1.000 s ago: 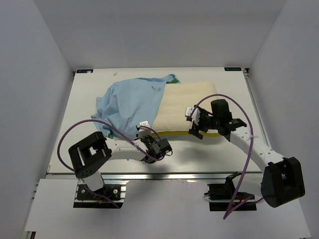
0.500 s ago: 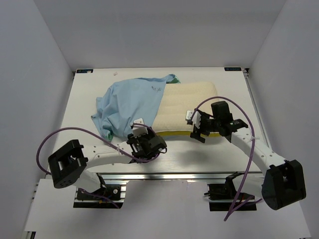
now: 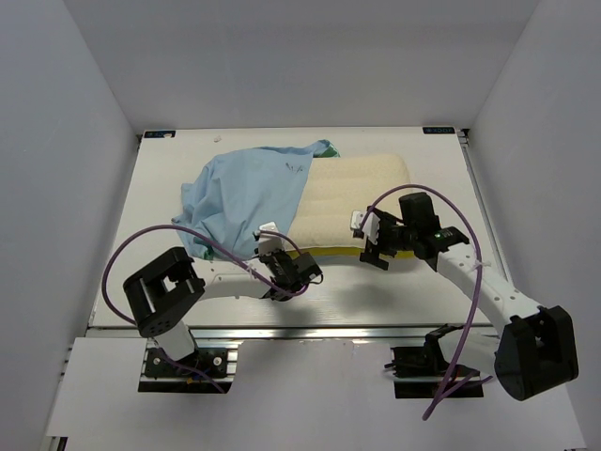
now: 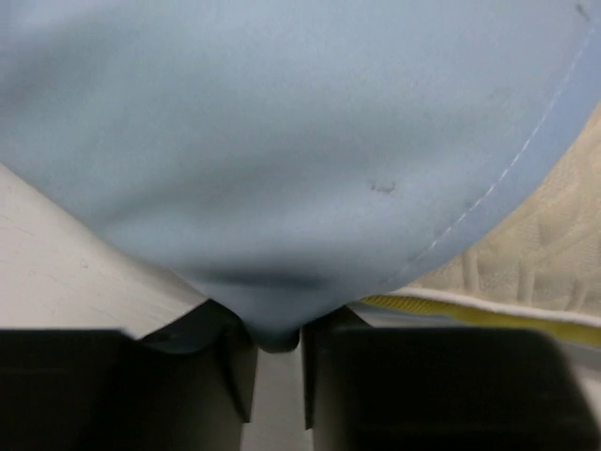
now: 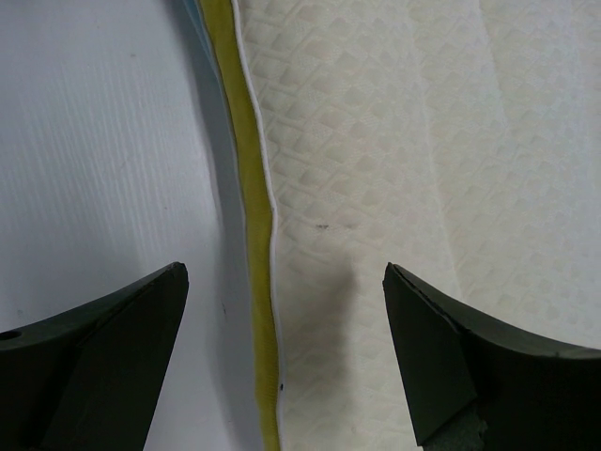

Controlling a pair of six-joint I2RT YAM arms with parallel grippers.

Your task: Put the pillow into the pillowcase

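My right gripper comes down onto the pillow's near edge next, then closes across the yellow piping (image 3: 354,250), because its open fingers already straddle that piping.
The light blue pillowcase (image 3: 246,193) lies crumpled on the left half of the table, over the left end of the cream pillow (image 3: 357,197). My left gripper (image 3: 272,254) sits at the pillowcase's near corner. In the left wrist view the blue pillowcase (image 4: 282,141) fills the top and a small fold of it is pinched between the jaws of the left gripper (image 4: 277,343). The pillow's yellow-piped edge (image 4: 488,310) shows at the right. My right gripper (image 3: 371,242) hangs open over the pillow's near edge. Its wide-open jaws (image 5: 285,277) straddle the yellow piping (image 5: 246,188), with the quilted pillow (image 5: 394,141) under the right finger.
The white table (image 3: 404,282) ends at a metal rail along its near edge. Grey walls enclose the left, right and back sides. Purple cables loop from both arms over the table's near part.
The left arm swung out to the left and came back. Its gripper opened, then closed again at the pillowcase's near corner. The right arm has barely moved.
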